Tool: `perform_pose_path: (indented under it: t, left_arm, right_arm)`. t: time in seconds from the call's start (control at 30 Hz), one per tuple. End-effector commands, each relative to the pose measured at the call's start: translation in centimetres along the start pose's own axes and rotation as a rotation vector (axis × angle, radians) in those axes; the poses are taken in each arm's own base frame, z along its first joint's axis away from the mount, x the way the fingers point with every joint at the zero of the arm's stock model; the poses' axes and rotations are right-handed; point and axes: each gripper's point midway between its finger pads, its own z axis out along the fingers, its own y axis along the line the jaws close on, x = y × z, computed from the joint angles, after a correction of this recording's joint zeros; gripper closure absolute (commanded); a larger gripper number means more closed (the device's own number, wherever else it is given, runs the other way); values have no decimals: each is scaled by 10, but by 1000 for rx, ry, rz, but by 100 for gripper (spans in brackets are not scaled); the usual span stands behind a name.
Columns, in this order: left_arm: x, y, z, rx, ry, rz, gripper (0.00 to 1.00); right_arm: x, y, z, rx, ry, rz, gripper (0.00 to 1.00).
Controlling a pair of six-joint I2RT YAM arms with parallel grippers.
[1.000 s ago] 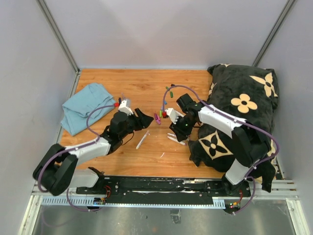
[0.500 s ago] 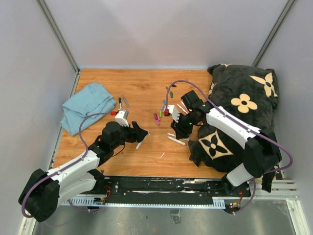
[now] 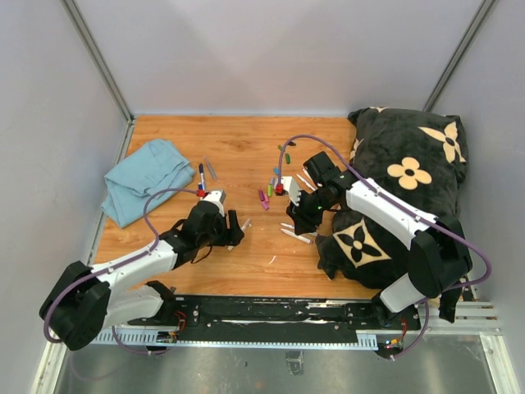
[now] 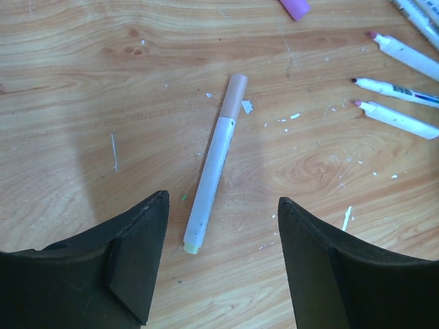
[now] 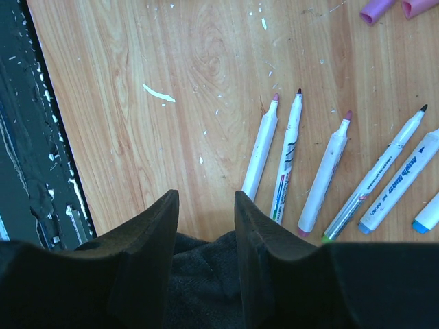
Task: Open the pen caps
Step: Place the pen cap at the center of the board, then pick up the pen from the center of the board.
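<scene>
My left gripper lowers onto the middle of the white pen's body (image 4: 208, 189) next and closes, because the tan cap (image 4: 235, 92) still covers the pen's far end.
A white pen (image 4: 212, 171) with a tan pen cap (image 4: 235, 92) still on it lies on the wooden table. My left gripper (image 4: 223, 199) hovers open over its butt end, one finger on each side, not touching it; in the top view that gripper (image 3: 235, 229) covers most of the pen. My right gripper (image 5: 206, 195) is open with nothing between its fingers, above black cloth at the blanket's edge (image 3: 310, 215). Several uncapped pens (image 5: 288, 154) lie just beyond it. Loose pen caps lie mid-table: pink (image 3: 263, 199), green (image 3: 270, 190), purple (image 5: 377, 8).
A black blanket (image 3: 402, 189) with beige flowers fills the right side. A blue cloth (image 3: 143, 176) lies at the left. Two more pens (image 3: 202, 171) rest near that cloth. Three uncapped pens (image 4: 394, 89) lie to the right of my left gripper. Grey walls enclose the table.
My left gripper has pulled back towards the near edge, come down over the capped pen and spread its jaws wider. The right arm shifted slightly, then stayed still.
</scene>
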Motion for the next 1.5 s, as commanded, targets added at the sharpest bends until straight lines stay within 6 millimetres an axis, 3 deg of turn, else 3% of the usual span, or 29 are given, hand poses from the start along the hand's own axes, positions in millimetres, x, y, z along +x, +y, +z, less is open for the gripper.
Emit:
perform_pose_path:
  t: [0.0, 0.2, 0.37, 1.0, 1.47]
  left_arm:
    - [3, 8, 5, -94, 42, 70, 33]
    - [9, 5, 15, -127, 93, 120, 53]
    - [12, 3, 20, -140, 126, 147, 63]
    - [26, 12, 28, -203, 184, 172, 65]
    - [33, 5, 28, -174, 175, 162, 90]
  right_arm:
    - [-10, 7, -4, -23, -23, -34, 61]
    - [-10, 7, -4, -29, -23, -33, 61]
    - [-11, 8, -4, -32, -27, -34, 61]
    - [-16, 13, -6, -50, -53, -37, 61]
    - [-24, 16, -13, -61, -106, -13, 62]
